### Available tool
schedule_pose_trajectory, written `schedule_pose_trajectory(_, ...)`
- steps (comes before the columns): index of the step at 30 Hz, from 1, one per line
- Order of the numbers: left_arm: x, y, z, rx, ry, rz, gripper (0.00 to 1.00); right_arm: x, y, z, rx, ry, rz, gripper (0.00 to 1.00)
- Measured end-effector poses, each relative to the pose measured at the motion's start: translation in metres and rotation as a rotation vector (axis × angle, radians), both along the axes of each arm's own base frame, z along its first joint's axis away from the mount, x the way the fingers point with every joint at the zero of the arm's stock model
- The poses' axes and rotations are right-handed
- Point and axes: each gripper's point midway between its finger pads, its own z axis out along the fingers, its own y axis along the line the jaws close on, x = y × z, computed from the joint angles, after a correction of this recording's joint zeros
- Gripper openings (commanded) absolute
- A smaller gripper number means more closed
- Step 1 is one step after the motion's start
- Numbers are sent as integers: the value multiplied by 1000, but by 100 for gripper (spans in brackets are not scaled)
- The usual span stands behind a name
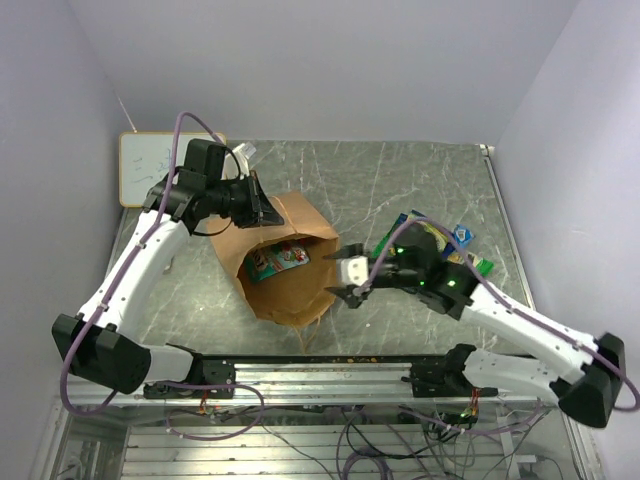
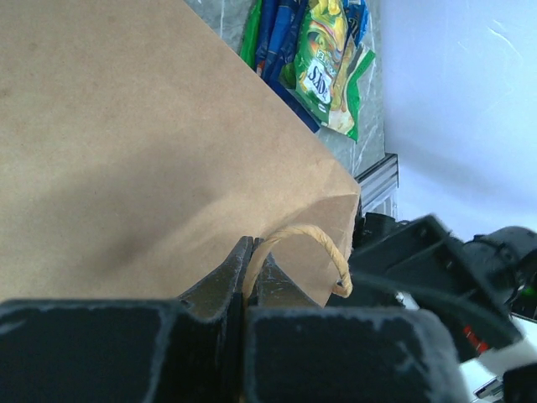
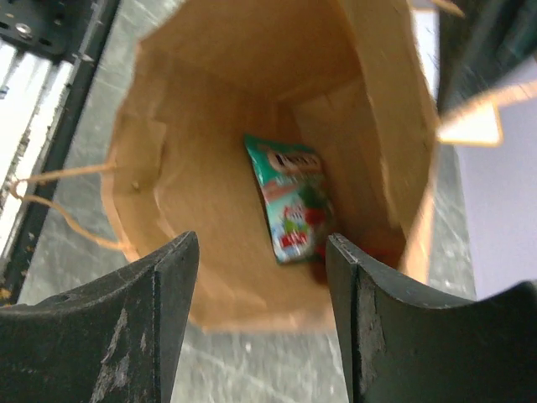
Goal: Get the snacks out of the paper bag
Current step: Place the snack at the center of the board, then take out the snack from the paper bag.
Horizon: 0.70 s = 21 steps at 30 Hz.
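I should move my right gripper to the left in the top view, through the opening of the bag and onto the teal packet (image 3: 293,204) deep inside.
The brown paper bag (image 1: 285,262) lies on its side with its mouth toward my right gripper. One teal and red snack packet (image 1: 278,260) rests inside it, seen deep in the bag (image 3: 210,151) as the packet (image 3: 292,201) in the right wrist view. My right gripper (image 1: 345,275) is open just outside the mouth, nothing between its fingers (image 3: 262,252). My left gripper (image 1: 262,212) is shut on the bag's twisted paper handle (image 2: 310,243), pinching it at the jaw tips (image 2: 249,269). Several snacks (image 1: 440,240) lie in a pile on the table to the right, also visible past the bag (image 2: 323,67).
A small whiteboard (image 1: 148,165) leans at the back left corner. A metal rail (image 1: 320,370) runs along the table's near edge. The bag's other handle (image 3: 59,201) loops out on the left of the right wrist view. Walls close the table on three sides.
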Motion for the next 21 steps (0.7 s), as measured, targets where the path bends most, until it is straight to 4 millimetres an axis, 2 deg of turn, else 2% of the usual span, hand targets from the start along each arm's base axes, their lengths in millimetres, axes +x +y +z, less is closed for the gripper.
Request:
schedule_pose_trajectory(4, -1, 0, -1, -3, 3, 3, 7, -17, 46, -14, -40, -8, 110, 62)
schedule_pose_trajectory(7, 0, 0, -1, -4, 5, 5, 7, -18, 68, -35, -86, -18, 145, 61)
schedule_pose_trajectory(14, 0, 1, -4, 15, -15, -17, 7, 9, 104, -96, -197, -114, 105, 61)
schedule_pose_trajectory(21, 0, 4, -6, 55, -33, -55, 7, 36, 123, -137, -268, -205, 66, 61)
